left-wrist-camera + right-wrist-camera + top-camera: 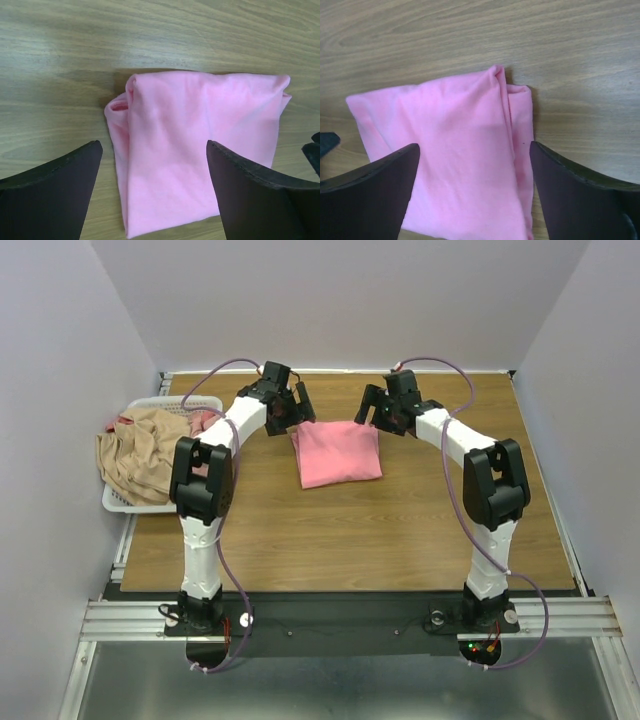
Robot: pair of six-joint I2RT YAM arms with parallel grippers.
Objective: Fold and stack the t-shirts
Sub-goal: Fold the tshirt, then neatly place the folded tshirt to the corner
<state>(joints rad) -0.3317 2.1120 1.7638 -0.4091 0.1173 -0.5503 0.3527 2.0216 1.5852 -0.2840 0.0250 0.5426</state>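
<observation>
My right gripper comes down and back onto the middle of the folded shirt's edge opposite the basket next, where layers show.
A salmon-pink t-shirt lies folded into a small rectangle on the wooden table at the middle back. It shows in the middle of the left wrist view and the right wrist view, with bare table around it. My left gripper hovers open and empty above its far left corner. My right gripper hovers open and empty above its far right corner. A tan-beige t-shirt lies crumpled in the basket. A bit of dusty pink t-shirt shows beside it.
A white slatted plastic basket stands at the table's left edge, partly off it. Grey walls close in the back and sides. Bare wooden table lies in front of the folded shirt.
</observation>
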